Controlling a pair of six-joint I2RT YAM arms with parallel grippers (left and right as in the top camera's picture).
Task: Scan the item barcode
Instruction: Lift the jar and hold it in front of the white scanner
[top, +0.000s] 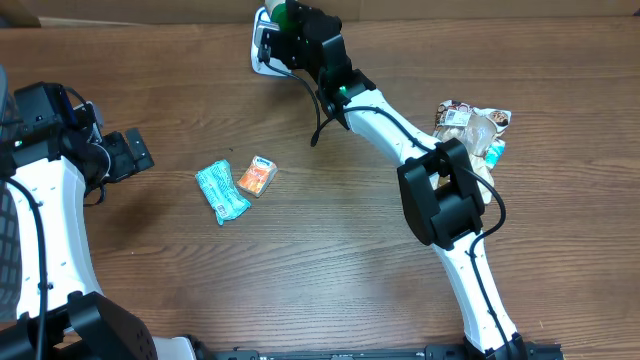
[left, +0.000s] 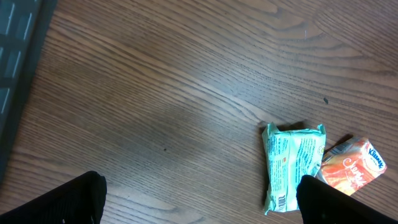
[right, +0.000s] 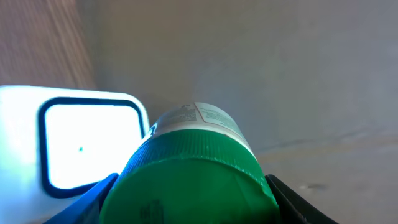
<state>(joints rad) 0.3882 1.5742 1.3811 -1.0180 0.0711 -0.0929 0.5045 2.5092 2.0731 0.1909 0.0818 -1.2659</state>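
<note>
The container will go beside the pile, which lies to its right in the overhead view. My right gripper will next clear the scanner (top: 262, 52) and move back and down to release it there.
My right gripper (top: 287, 27) is shut on a green-capped container (top: 292, 12) at the far edge of the table, right beside the white barcode scanner (top: 262, 52). In the right wrist view the green lid (right: 193, 177) fills the space between the fingers (right: 93, 199), with the white label just above it. The scanner's bright window (right: 90, 146) glows to its left, close by. My left gripper (top: 135, 152) hangs open at the left of the table, holding nothing (left: 202, 202).
A teal packet (top: 222, 191) and an orange tissue pack (top: 257, 177) lie side by side left of centre, also visible as the teal packet (left: 292, 165) and orange pack (left: 352, 165). A pile of assorted items (top: 475, 125) sits at the right. A dark grid edge (left: 15, 68) borders the left.
</note>
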